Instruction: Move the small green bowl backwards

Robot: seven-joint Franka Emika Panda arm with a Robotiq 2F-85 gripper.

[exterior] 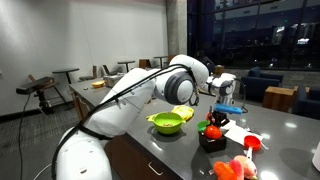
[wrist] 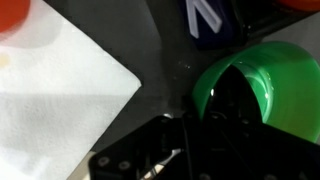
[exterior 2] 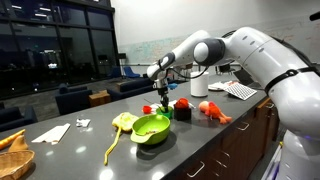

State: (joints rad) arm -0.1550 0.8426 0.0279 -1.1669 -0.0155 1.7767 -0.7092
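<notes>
I will lift my gripper, move it back and lower the bowl onto open countertop by the lime bowl, because that clear spot is back of the gripper.
The small green bowl fills the right side of the wrist view, deep green with a dark inside. My gripper sits at its near rim, one dark finger reaching into the bowl, and looks shut on that rim. In exterior view 1 the gripper hangs over the countertop to the right of the larger lime bowl, and in exterior view 2 behind it. The small bowl is visible under the fingers there.
A white paper sheet lies left of the bowl. A blue object with white marking lies beyond it. A black container with red items, a red cup and orange toys crowd the counter.
</notes>
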